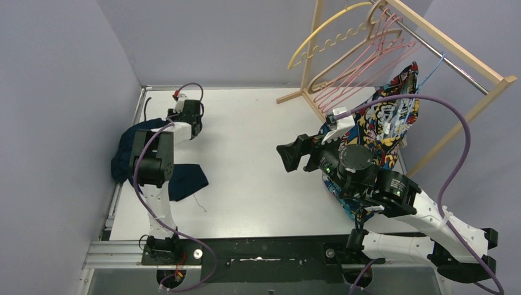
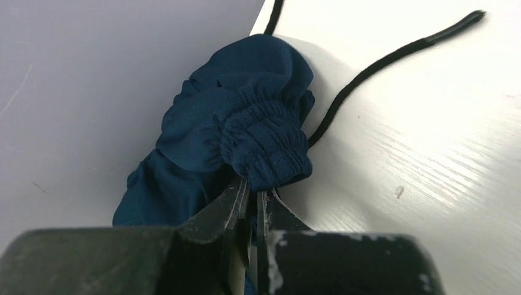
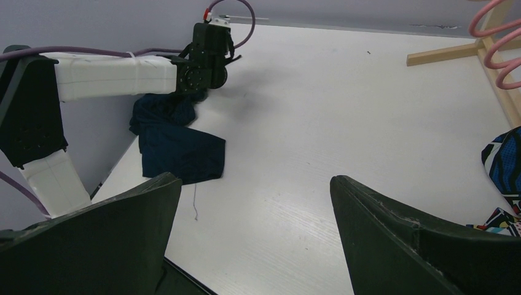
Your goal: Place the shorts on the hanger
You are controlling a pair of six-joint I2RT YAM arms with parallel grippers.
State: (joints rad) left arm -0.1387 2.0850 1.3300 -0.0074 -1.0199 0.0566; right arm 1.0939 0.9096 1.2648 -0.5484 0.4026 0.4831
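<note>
Only the left gripper holds the shorts' gathered waistband, so the right gripper needs to move down and to the left in the top view to close on it.
The dark navy shorts lie bunched along the table's left edge. In the left wrist view my left gripper is shut on their gathered elastic waistband, close to the left wall. The black drawstring trails over the table. My left gripper also shows at the far left in the top view. My right gripper is open and empty above mid-table, its fingers wide apart. The shorts also show in the right wrist view. Thin pink hangers hang on the wooden rack.
The wooden rack stands at the back right with a yellow notched hanger and a tan hanger. A colourful comic-print garment hangs from it behind my right arm. The grey wall borders the table's left edge.
</note>
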